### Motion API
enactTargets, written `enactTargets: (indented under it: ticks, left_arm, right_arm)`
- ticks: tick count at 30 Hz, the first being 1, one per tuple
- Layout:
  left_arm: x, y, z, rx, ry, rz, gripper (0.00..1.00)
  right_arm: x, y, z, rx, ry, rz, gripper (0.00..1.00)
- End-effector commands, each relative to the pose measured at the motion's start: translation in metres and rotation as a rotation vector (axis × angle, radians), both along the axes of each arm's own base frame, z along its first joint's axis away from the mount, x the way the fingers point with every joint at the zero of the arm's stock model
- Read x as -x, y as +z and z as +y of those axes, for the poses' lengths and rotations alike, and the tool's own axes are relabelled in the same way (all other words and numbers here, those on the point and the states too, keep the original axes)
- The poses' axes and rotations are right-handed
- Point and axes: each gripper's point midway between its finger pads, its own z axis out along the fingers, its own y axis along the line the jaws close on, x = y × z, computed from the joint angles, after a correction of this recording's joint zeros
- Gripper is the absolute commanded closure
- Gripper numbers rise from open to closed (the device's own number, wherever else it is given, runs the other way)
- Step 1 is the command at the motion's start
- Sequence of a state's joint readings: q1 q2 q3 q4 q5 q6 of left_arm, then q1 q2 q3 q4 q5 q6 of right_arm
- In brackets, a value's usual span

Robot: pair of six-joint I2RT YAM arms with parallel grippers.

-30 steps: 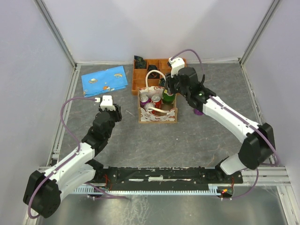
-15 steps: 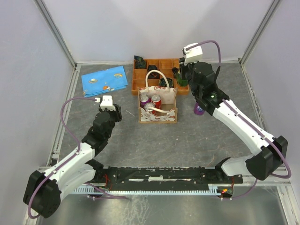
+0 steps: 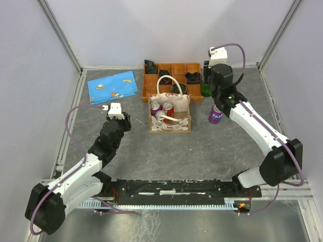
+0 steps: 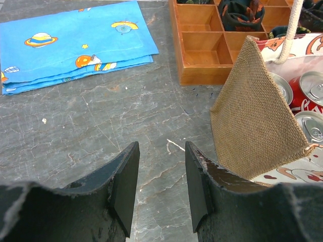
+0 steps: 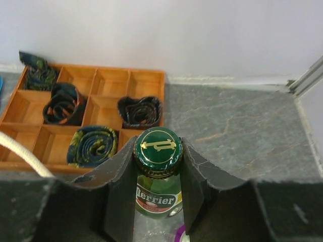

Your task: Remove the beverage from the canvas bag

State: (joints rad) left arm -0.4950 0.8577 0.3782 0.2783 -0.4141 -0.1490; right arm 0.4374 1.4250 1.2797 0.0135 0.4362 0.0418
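I will move my right gripper toward the bag next and lower the bottle onto the tabletop between bag and purple can (image 3: 201,111) (image 5: 154,229), because the gap there is empty.
The cream canvas bag (image 3: 170,117) with white looped handles stands mid-table; several soda cans (image 3: 168,109) stand inside it, and its burlap side (image 4: 255,121) and cans (image 4: 312,91) show in the left wrist view. My right gripper (image 3: 207,86) is shut on the neck of a green Perrier bottle (image 5: 157,174), holding it right of the bag, beside the orange tray. In the top view the bottle (image 3: 206,90) shows below the gripper. My left gripper (image 4: 161,174) is open and empty, left of the bag, low over the table.
An orange wooden compartment tray (image 3: 151,79) with rolled ties stands behind the bag; it also shows in the right wrist view (image 5: 108,83). A purple can (image 3: 216,115) stands right of the bag. A blue patterned cloth (image 3: 112,86) lies at back left.
My right gripper has lifted the green bottle out of the bag and carried it right and back, to beside the tray. The left arm has not moved.
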Motion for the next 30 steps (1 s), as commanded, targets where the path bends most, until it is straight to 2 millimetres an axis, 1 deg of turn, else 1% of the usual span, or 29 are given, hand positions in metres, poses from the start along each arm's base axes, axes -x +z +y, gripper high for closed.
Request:
enactTargets:
  ticks: [1,7,16,25,30]
  left_arm:
    - [-0.003,0.009,-0.005,0.053,-0.005,-0.034,0.51]
    - [-0.004,0.009,-0.007,0.059,-0.014,-0.032,0.51]
    - [-0.004,0.011,-0.007,0.053,-0.014,-0.036,0.51]
    - [-0.006,0.009,-0.008,0.044,-0.015,-0.028,0.51]
    - [-0.007,0.01,-0.009,0.045,-0.018,-0.028,0.51]
  right_arm:
    - [-0.008,0.034,0.02,-0.121,0.074,-0.132,1.0]
    - [-0.017,-0.01,0.032,-0.125,0.099,-0.035,1.0]
    - [-0.016,-0.062,0.036,-0.123,0.103,0.073,1.0]
    - [-0.008,-0.093,0.032,-0.13,0.086,0.117,1.0]
    - [-0.005,-0.101,0.031,-0.14,0.091,0.102,1.0]
